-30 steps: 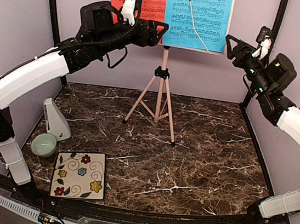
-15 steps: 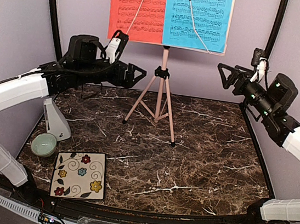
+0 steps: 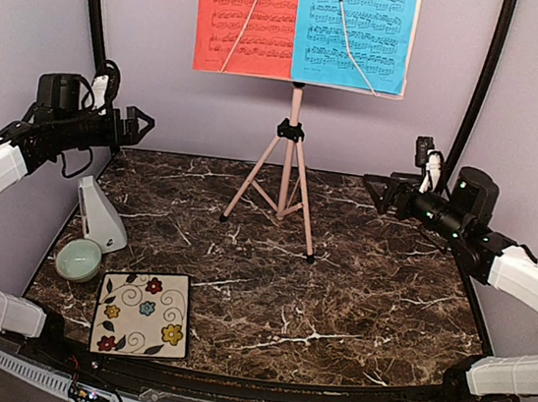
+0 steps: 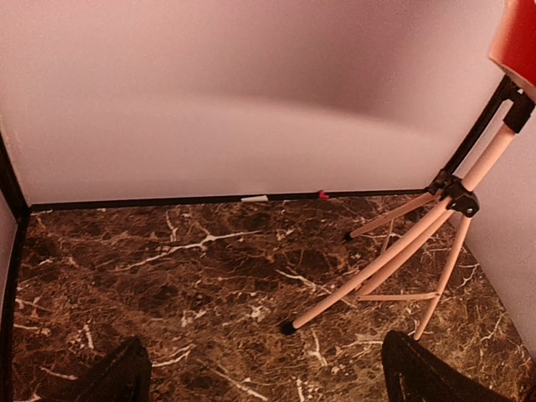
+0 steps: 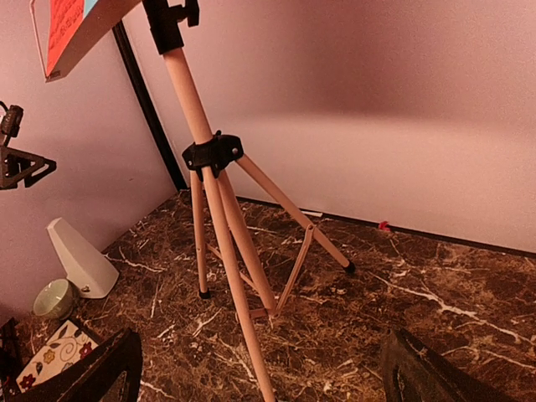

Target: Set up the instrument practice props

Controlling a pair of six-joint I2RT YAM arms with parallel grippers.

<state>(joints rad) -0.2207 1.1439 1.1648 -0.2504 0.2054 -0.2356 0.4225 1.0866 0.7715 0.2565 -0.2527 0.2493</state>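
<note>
The metronome's top is below my left gripper's fingers and is narrower than its base. I need to tip my left gripper down next and lower it over the metronome's top.
The pale pink tripod music stand stands at the back centre of the marble table. A red sheet and a blue sheet of printed music rest side by side on its desk. The small white pyramid metronome stands at the left edge. My left gripper is open and empty, hovering above the metronome at the left. My right gripper is open and empty at the right, pointing toward the stand. The stand's legs show in the left wrist view and in the right wrist view.
A pale green bowl sits in front of the metronome. A square floral tile lies at the front left. Black frame posts and lilac walls enclose the table at both sides and the back.
Both arms have drawn back and down from the sheets on the stand. The left gripper swung out to the left, the right gripper lowered at the right. The sheets stayed on the desk.
</note>
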